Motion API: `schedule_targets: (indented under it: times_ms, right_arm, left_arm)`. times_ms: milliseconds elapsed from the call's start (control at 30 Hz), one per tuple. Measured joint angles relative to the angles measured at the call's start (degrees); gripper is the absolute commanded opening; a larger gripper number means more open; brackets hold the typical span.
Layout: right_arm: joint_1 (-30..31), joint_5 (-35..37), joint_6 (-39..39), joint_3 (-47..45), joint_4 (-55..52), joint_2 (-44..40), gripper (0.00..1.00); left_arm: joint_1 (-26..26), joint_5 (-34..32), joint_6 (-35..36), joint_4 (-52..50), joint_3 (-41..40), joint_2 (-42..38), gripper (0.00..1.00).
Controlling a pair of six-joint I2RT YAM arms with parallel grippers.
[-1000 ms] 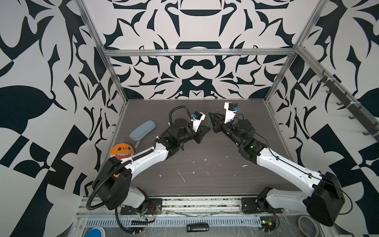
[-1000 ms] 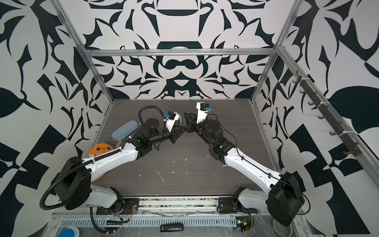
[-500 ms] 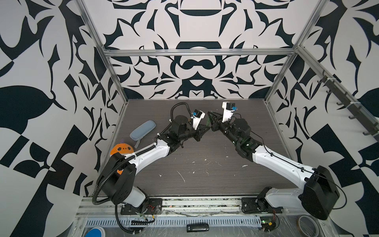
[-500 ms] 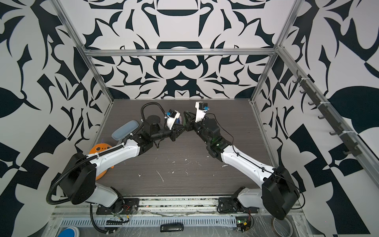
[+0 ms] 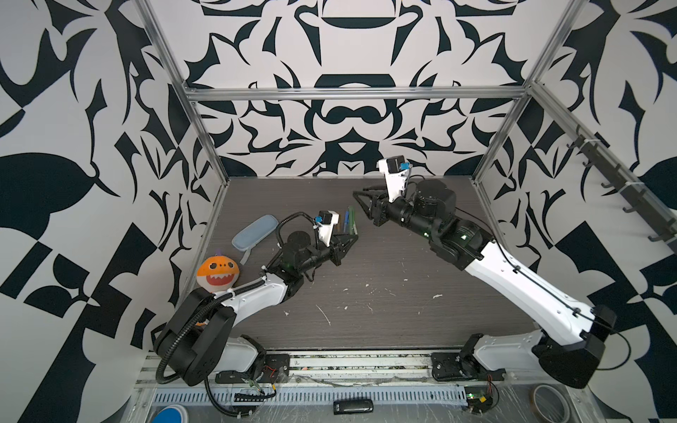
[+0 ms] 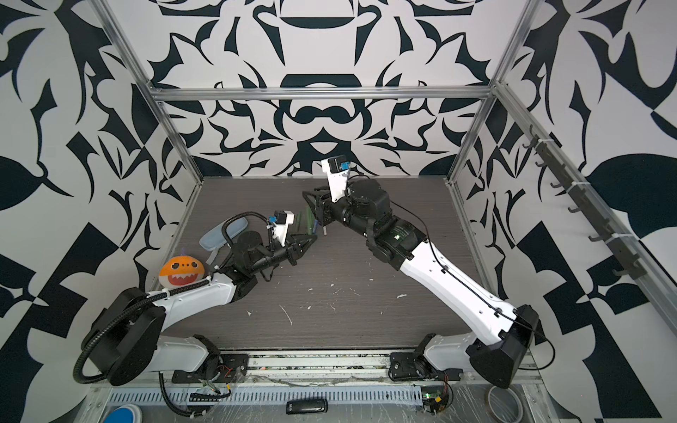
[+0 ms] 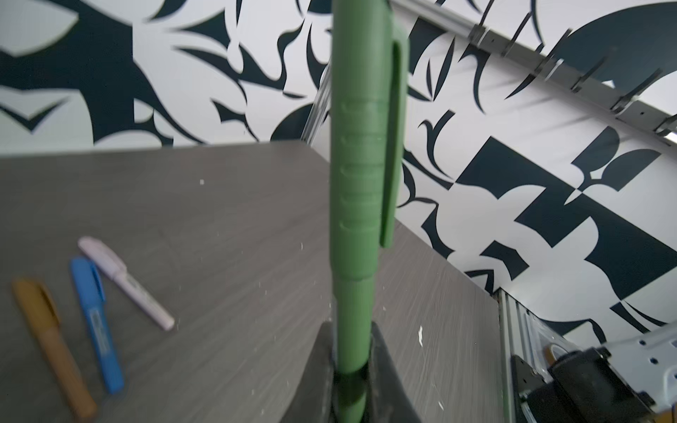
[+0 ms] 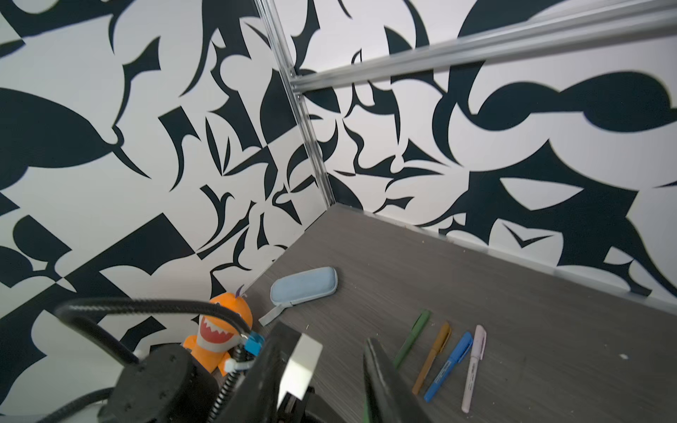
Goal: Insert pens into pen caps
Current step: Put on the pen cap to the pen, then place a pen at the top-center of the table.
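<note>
My left gripper should next tilt down and descend toward the left side of the lying green pen to release the pen it holds, as the tabletop between that green pen and the pencil case is bare.
My left gripper (image 7: 351, 326) is shut on the barrel of a green pen (image 7: 353, 219), which stands out ahead of the jaws. Its green pen cap (image 7: 361, 110) sits on the far end. In both top views this gripper (image 5: 351, 241) (image 6: 309, 241) hangs low over the table's middle. My right gripper (image 5: 359, 196) is higher and further back, apart from the pen, its jaws spread and empty. Two dark fingers (image 8: 381, 381) show. On the table lie a green pen (image 8: 412, 338), an orange-brown pen (image 8: 432, 357), a blue pen (image 8: 448, 366) and a pale pink pen (image 8: 474, 366), each capped.
A pale blue pencil case (image 5: 254, 232) lies at the back left, with an orange toy (image 5: 218, 273) against the left wall in front of it. White flecks (image 5: 326, 315) dot the grey table (image 5: 403, 311). Patterned walls close in three sides.
The two grippers met at the pen before; now they are apart. The right jaws have opened and drawn up and back. The left gripper has pulled back and lower, keeping the green pen.
</note>
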Motion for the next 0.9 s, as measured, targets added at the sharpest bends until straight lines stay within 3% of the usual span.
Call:
schedule_targets:
  times_ms: [167, 367, 667, 900]
  right_arm:
    - [-0.1, 3.0, -0.5, -5.4, -1.1, -6.7, 0.4]
    - [-2.6, 5.3, 1.9, -20.7, -5.2, -11.2, 0.4]
    - [-12.0, 3.7, 6.5, -31.4, -12.2, -9.8, 0.4]
    - [-12.3, 2.6, 7.3, -32.2, -11.4, -11.8, 0.4]
  left_arm:
    - [1.4, -3.9, -1.7, -9.6, -0.6, -3.8, 0.0]
    - [9.1, -12.2, -2.4, -28.9, 9.8, -8.2, 0.0]
    - [15.5, -17.7, -1.7, -51.3, 21.8, 6.6, 0.0]
    - [19.0, -15.7, 0.4, -60.2, 28.3, 15.6, 0.0]
